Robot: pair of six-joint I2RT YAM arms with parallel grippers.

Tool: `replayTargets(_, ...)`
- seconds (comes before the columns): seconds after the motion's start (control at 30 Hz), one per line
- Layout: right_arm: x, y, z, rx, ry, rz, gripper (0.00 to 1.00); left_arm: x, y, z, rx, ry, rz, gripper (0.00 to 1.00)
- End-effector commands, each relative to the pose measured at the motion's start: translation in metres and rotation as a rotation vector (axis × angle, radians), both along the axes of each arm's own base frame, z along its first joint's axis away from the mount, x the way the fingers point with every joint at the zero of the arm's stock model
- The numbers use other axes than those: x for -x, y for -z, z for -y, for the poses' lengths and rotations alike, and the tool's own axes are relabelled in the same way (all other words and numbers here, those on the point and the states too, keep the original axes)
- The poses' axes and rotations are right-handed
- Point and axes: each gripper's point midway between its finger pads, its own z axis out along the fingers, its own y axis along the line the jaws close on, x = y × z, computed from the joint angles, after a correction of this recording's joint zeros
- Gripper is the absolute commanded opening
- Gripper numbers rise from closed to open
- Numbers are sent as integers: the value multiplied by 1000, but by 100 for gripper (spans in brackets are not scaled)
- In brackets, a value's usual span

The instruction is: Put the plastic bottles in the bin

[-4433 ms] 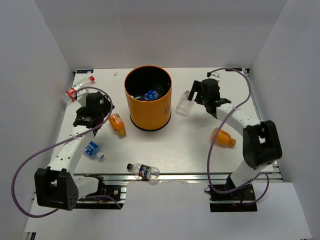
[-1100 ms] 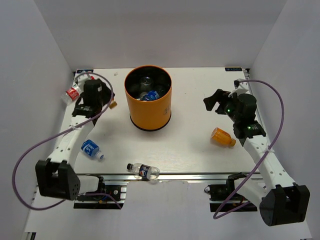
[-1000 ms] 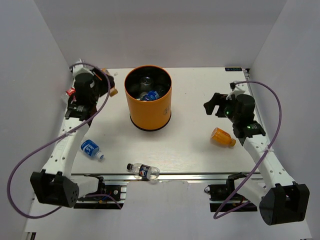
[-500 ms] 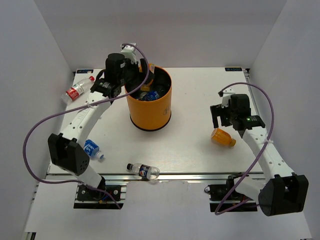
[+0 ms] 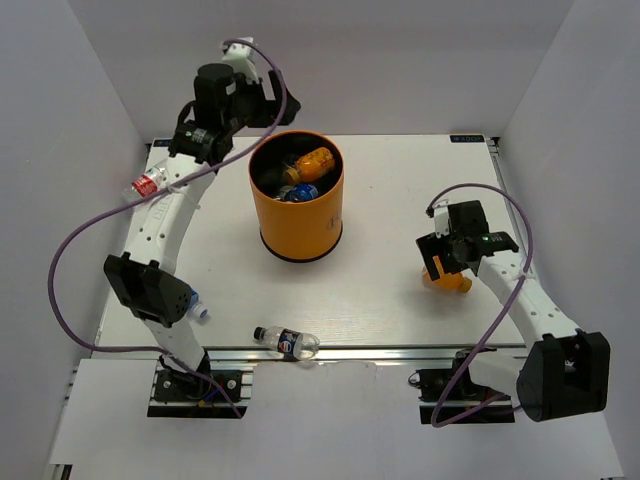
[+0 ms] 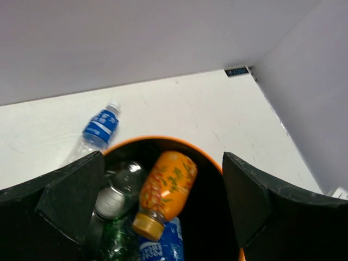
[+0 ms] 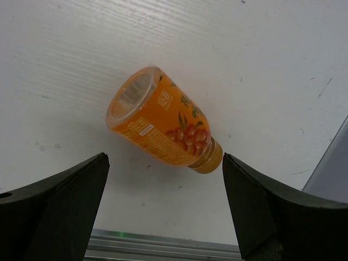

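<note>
My right gripper should next lower its open fingers around the labelled body [image 5: 446, 281] [image 7: 167, 124] and close, as the second orange bottle lies below the gripper, between those fingers.
The orange bin [image 5: 300, 215] stands mid-table. My left gripper [image 5: 268, 108] hangs open above its far-left rim. In the left wrist view the gripper [image 6: 163, 157] is empty, and an orange bottle [image 6: 166, 187] lies inside the bin [image 6: 190, 144] on green, clear and blue-labelled bottles. It also shows in the top view [image 5: 308, 163]. My right gripper [image 5: 445, 262] is open just above a second orange bottle [image 5: 452, 281], which lies on the table between and ahead of the fingertips in the right wrist view [image 7: 160, 125]. The gripper [image 7: 164, 157] does not touch it.
A red-labelled bottle [image 5: 145, 185] lies at the far left. A blue-labelled one [image 5: 190, 300] lies by the left arm, a dark-labelled one [image 5: 285, 342] near the front edge. Another blue-labelled bottle [image 6: 99, 128] lies on the table beyond the bin. White walls enclose three sides.
My left gripper carried an orange bottle from the table's left up over the bin and let it go into the bin. My right gripper moved down over the other orange bottle.
</note>
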Motion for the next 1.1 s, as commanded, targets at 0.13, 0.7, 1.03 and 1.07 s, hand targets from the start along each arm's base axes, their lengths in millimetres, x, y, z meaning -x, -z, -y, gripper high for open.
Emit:
replayTargets(0.13, 5, 22, 5, 75, -42, -79, 89, -19, -30, -111, 100, -211, -5, 98)
replayTargets(0.7, -40, 84, 4, 173, -138, -200, 58, 60, 82, -225, 164, -708, -114, 98)
replayTargets(1.03, -106, -141, -67, -208, -230, 529, 29, 93, 130, -242, 181, -854, -202, 98)
replayTargets(1.07, -106, -175, -89, -320, -289, 624, 24, 102, 142, -244, 197, -883, -225, 98)
